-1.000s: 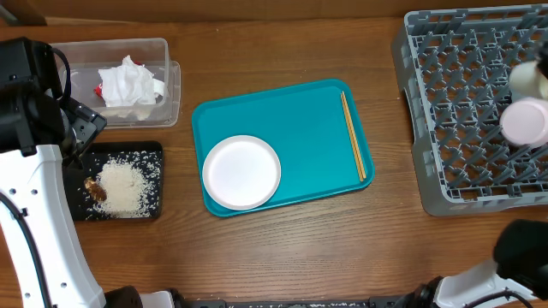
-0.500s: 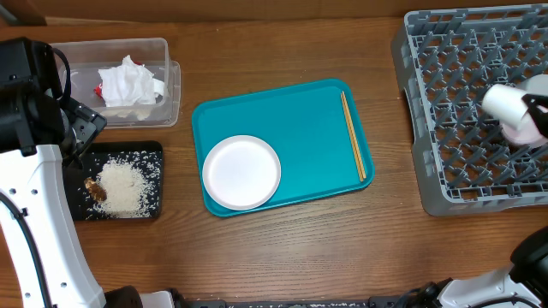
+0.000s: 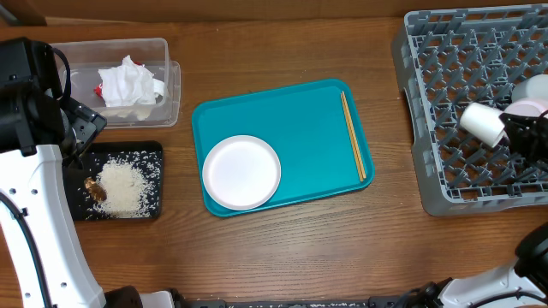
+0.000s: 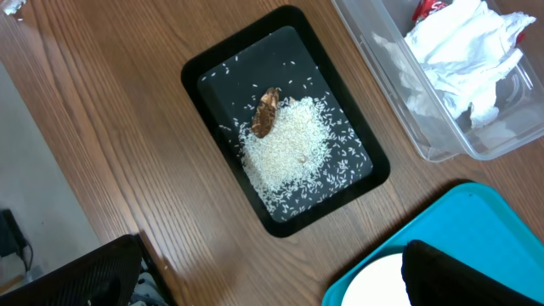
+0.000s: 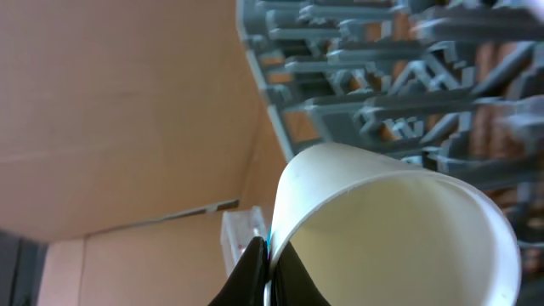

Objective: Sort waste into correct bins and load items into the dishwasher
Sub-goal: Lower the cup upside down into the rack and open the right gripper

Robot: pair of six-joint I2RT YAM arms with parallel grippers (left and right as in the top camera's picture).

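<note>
My right gripper moves slightly back next, then lowers the small white cup onto the dish rack's wires [image 3: 485,135] [image 5: 446,140] beside the pink dish.
My right gripper [image 3: 512,130] is shut on the rim of the small white cup [image 3: 481,123] and holds it tilted over the grey dish rack [image 3: 445,77]. In the right wrist view the fingers [image 5: 270,259] pinch the cup's wall [image 5: 399,229] in front of the rack [image 5: 382,76]. The white plate [image 3: 241,171] and the chopsticks [image 3: 354,135] lie on the teal tray [image 3: 291,115]. My left gripper [image 4: 272,280] is open and empty above the table, beside the black tray [image 4: 204,76] with rice [image 4: 289,144] and a brown scrap [image 4: 267,112].
The clear tub [image 3: 169,94] at the back left holds white tissues [image 3: 128,83] and a red wrapper [image 4: 425,8]. The black tray [image 3: 154,154] lies in front of it. Another white dish [image 3: 533,89] shows at the rack's right edge.
My right gripper has carried the cup leftward and toward the front over the rack. The left arm, plate and chopsticks have not moved.
</note>
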